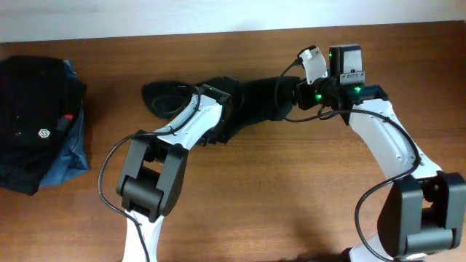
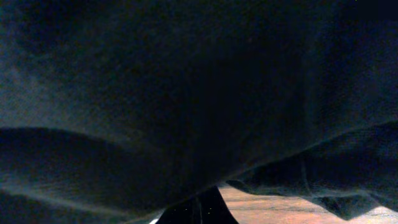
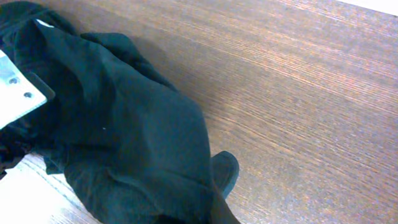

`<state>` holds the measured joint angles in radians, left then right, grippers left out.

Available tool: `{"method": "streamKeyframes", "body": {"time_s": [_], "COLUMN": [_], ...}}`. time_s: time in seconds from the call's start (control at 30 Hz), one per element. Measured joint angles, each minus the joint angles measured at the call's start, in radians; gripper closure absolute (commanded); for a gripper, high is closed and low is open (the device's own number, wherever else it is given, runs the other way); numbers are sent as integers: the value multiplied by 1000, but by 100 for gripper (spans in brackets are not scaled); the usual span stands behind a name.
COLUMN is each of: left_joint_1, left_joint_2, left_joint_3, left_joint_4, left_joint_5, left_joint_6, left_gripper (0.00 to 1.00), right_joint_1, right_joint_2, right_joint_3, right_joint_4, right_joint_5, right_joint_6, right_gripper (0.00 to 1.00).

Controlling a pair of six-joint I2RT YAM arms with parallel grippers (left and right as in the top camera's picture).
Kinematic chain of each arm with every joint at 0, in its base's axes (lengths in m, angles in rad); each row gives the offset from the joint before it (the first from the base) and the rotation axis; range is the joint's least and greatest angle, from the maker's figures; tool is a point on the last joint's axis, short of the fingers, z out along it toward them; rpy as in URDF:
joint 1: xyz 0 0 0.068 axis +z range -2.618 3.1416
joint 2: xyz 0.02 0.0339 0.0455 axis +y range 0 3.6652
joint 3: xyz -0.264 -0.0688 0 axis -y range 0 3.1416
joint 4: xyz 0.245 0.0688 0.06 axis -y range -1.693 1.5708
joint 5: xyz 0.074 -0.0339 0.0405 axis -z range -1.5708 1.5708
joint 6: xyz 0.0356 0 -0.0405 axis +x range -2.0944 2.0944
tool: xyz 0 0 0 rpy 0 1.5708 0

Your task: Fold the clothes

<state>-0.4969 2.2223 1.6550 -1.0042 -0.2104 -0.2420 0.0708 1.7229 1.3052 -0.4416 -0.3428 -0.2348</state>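
Note:
My left gripper will go up, carry the black garment [image 1: 255, 102] outward and release it from above, over the bare wood of the table beyond, because the garment lies bunched in a heap.
A black garment [image 1: 255, 102] lies bunched in a band across the back middle of the wooden table [image 1: 277, 204]. My left gripper [image 1: 218, 102] sits at its left part and my right gripper [image 1: 291, 94] at its right end. In the left wrist view the dark cloth [image 2: 186, 93] fills nearly the whole frame, and the fingers [image 2: 198, 211] show together under it. In the right wrist view the garment [image 3: 124, 137] drapes over the jaws [image 3: 217, 186]; only one fingertip shows, pressed against the cloth.
A pile of clothes [image 1: 36, 124], black on top with blue denim under it, lies at the table's left edge. Bare wood [image 3: 298, 93] stretches beyond the garment. A white part of the left arm [image 3: 15, 93] shows at the right wrist view's left edge.

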Motion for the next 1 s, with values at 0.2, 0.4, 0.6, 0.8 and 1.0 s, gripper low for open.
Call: {"method": "streamKeyframes", "body": {"time_s": [0.2, 0.4, 0.6, 0.8, 1.0], "left_joint_1": [6, 80, 231, 329, 328], "left_joint_2": [23, 50, 47, 45, 44], "left_joint_3": [54, 416, 856, 1091, 1234], "left_joint_4": [-99, -290, -453, -567, -627], "left_joint_5": [13, 28, 31, 58, 81], "left_joint_6": [1, 4, 4, 4, 22], "left_gripper": [100, 100, 100, 100, 100], "right_joint_1": [0, -4, -13, -37, -41], "right_joint_2": [0, -3, -14, -15, -18], "right_joint_3": [5, 154, 315, 507, 723], "right_joint_4": [-12, -173, -317, -525, -735], "right_joint_5": [0, 5, 31, 26, 26], "right_joint_6": [-1, -1, -1, -1, 0], "right_gripper": [96, 96, 96, 96, 96]}}
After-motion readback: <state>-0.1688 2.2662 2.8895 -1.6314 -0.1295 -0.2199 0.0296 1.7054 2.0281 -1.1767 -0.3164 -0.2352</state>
